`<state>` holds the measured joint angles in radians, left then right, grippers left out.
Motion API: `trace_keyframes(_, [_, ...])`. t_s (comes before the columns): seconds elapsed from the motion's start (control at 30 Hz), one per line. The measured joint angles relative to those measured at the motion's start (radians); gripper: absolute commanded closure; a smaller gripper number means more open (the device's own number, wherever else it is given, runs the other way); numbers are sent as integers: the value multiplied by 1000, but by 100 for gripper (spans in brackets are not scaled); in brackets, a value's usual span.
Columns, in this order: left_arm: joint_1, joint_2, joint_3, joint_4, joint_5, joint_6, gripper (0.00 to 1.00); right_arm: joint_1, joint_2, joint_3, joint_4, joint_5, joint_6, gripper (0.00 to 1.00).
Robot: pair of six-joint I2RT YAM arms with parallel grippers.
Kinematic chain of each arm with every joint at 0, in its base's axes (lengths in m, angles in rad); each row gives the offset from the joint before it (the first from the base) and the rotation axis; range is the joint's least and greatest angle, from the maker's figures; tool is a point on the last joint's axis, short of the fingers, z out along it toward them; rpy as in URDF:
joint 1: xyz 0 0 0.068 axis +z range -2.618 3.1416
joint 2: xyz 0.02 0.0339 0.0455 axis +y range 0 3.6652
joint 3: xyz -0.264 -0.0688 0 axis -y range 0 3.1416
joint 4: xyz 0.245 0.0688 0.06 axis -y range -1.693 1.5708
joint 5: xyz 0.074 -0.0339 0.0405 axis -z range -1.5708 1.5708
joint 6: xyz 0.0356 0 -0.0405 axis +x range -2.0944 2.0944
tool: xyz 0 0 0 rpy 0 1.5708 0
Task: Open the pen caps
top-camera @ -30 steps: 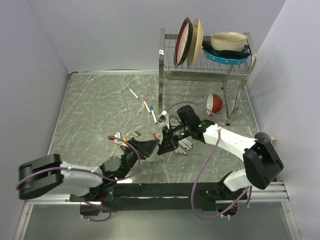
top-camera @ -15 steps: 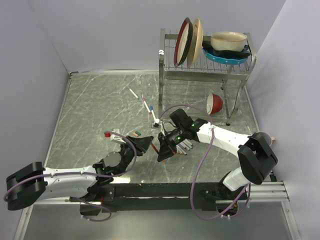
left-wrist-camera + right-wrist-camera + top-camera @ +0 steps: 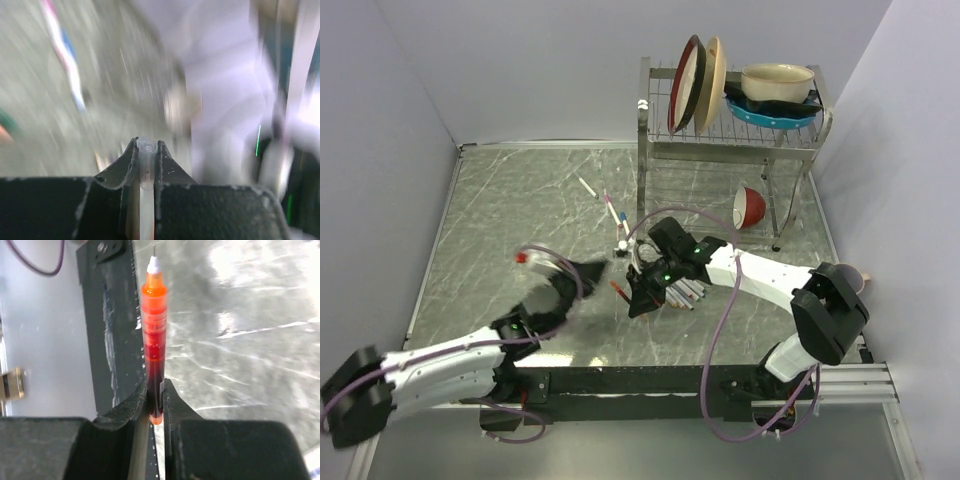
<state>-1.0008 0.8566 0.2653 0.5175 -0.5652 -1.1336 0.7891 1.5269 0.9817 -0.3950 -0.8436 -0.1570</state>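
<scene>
The cap goes to the left in the top view and down onto the tabletop next, and my left gripper releases it there. The orange-red pen's tip is already bare.
My right gripper (image 3: 634, 300) (image 3: 155, 390) is shut on an orange-red pen (image 3: 153, 335) near the middle of the table. The pen stands out past the jaws with its bare writing tip (image 3: 154, 248) showing and no cap on it. In the top view the pen (image 3: 618, 290) points left toward my left gripper (image 3: 601, 267), which is blurred and a short way apart from it. In the left wrist view, my left gripper (image 3: 146, 143) is shut on a small pale translucent pen cap (image 3: 146, 152).
A bundle of pens (image 3: 688, 292) lies just right of my right gripper. More pens (image 3: 611, 210) lie toward the back, one (image 3: 587, 187) farther left. A metal dish rack (image 3: 655, 150) with plates stands back right, above a red bowl (image 3: 749, 206).
My left gripper has closed on the cap and pulled away to the left, off the pen. My right gripper has shifted slightly left with the pen, whose tip is now bare.
</scene>
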Motion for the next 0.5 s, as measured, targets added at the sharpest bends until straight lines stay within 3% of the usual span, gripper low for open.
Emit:
trace_keyframes(0.1, [238, -109, -1, -48, -11, -2, 99, 44, 4, 0, -43, 21, -31, 100])
trace_keyframes(0.2, [360, -155, -1, -106, -15, -1, 99, 80, 24, 0, -75, 41, -52, 100])
trace_keyframes(0.5, [422, -166, -6, -309, 55, -27, 99, 81, 108, 22, -140, 327, -114, 100])
